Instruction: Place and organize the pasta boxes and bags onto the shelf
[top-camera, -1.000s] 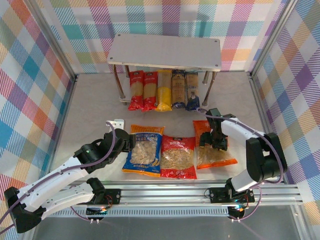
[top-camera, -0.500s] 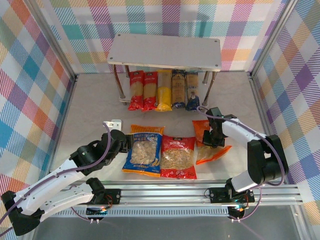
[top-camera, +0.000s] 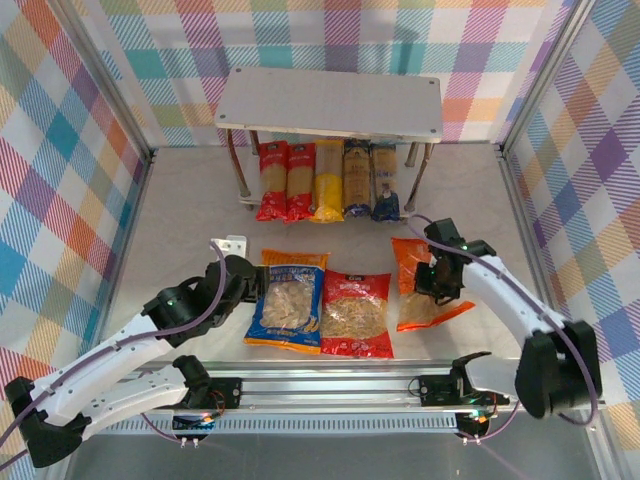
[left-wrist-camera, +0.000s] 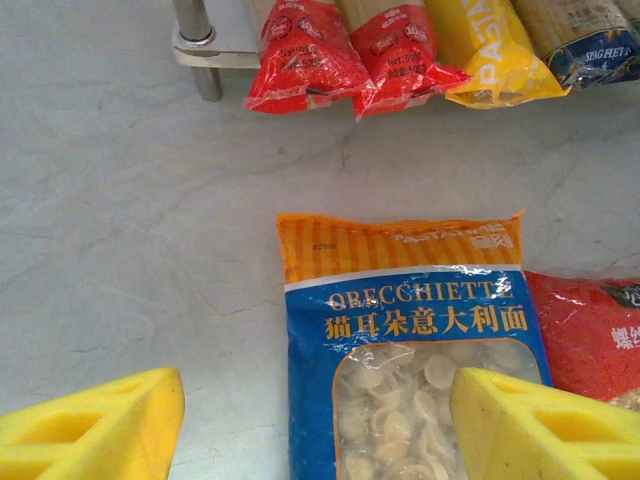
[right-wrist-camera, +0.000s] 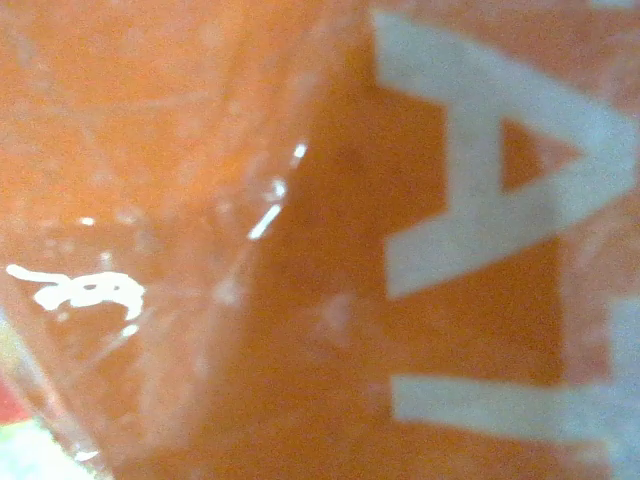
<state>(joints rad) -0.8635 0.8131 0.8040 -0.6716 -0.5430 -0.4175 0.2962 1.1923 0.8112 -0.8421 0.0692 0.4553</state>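
Observation:
My right gripper carries the orange bag up and outward onto the shelf top's end (top-camera: 404, 106) next and releases it there, since the board above the clear-fronted bags is empty.
Five long pasta bags lie side by side under the shelf (top-camera: 330, 105): two red (top-camera: 285, 180), one yellow (top-camera: 328, 180), two clear-fronted (top-camera: 370, 180). Three bags lie in front of them: blue-and-orange (top-camera: 290, 300), red (top-camera: 356, 312), orange (top-camera: 420, 295). My right gripper (top-camera: 440, 278) is shut on the orange bag's upper part, and its film (right-wrist-camera: 300, 250) presses close against the right wrist camera. My left gripper (left-wrist-camera: 318, 430) is part open and high, one yellow finger (left-wrist-camera: 95, 425) over bare table, the other over the blue-and-orange bag (left-wrist-camera: 420, 340).
A metal shelf leg (left-wrist-camera: 195, 45) stands left of the red packs (left-wrist-camera: 305, 55). Checked walls close in the left, back and right. A rail (top-camera: 330, 385) runs along the near edge. Bare table lies left of the bags (top-camera: 190, 220).
My right gripper has shut on the orange bag, which has bunched up and turned slightly; the right arm has swung out to the right. The left gripper has barely moved.

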